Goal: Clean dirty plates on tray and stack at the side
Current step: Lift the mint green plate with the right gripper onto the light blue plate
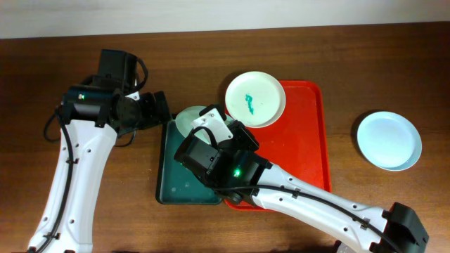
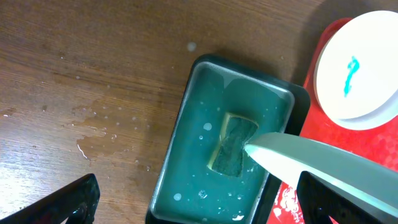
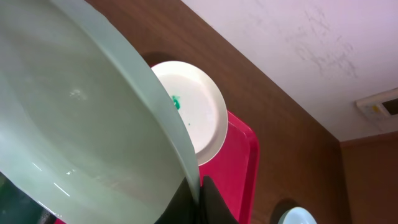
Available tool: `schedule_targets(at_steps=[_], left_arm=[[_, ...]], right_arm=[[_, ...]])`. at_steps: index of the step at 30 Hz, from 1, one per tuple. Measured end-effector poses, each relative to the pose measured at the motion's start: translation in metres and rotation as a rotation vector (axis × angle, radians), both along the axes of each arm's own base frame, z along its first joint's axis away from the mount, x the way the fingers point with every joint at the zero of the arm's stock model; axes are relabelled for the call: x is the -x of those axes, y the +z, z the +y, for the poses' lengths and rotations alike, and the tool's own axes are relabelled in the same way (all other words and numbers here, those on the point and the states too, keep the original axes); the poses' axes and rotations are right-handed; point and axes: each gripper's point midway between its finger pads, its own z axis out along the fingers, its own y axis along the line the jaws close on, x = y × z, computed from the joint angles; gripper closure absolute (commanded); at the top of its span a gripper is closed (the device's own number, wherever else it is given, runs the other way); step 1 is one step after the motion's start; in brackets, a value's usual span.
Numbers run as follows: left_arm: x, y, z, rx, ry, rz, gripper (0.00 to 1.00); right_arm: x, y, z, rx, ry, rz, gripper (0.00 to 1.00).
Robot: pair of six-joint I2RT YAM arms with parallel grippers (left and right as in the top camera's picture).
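My right gripper will swing across the red tray [image 1: 306, 140] and down onto the pale blue plate [image 1: 389, 140] to release, since that lies to its right in the overhead view.
My right gripper [image 3: 199, 194] is shut on the rim of the pale green plate [image 3: 81, 124] and holds it tilted above the dark green tray [image 1: 169, 184]. The plate also shows in the overhead view [image 1: 190, 118] and in the left wrist view [image 2: 323, 163]. The white plate [image 1: 255, 99] with a teal smear lies at the far left corner of the red tray [image 1: 306, 140]. The pale blue plate [image 1: 389, 140] lies on the table to the right of the red tray, with no smear visible. My left gripper [image 2: 205, 205] is open and empty over the green tray's far end.
A sponge [image 2: 232, 144] lies in shallow water in the dark green tray [image 2: 186, 155]. Water drops spot the wooden table [image 2: 93, 118] left of it. My right arm [image 1: 302, 200] crosses the front of the red tray.
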Motion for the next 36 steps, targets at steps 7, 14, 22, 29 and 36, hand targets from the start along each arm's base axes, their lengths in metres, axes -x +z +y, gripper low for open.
schedule_targets(at_steps=[7,14,22,29,36], left_arm=[[0.000,0.000,0.000,0.000,0.000,0.000,0.01],[0.000,0.000,0.000,0.000,0.000,0.000,0.01],[0.000,0.000,0.000,0.000,0.000,0.000,0.01],[0.000,0.000,0.000,0.000,0.000,0.000,0.01],[0.000,0.000,0.000,0.000,0.000,0.000,0.01]], right_arm=[[0.000,0.000,0.000,-0.001,0.000,0.000,0.96],[0.000,0.000,0.000,-0.001,-0.001,0.000,0.96],[0.007,-0.010,-0.005,-0.064,-0.049,0.049,0.96],[-0.002,-0.053,-0.034,-0.398,-0.197,0.445,0.96],[-0.046,0.011,-0.176,-0.863,-0.518,0.469,0.96]])
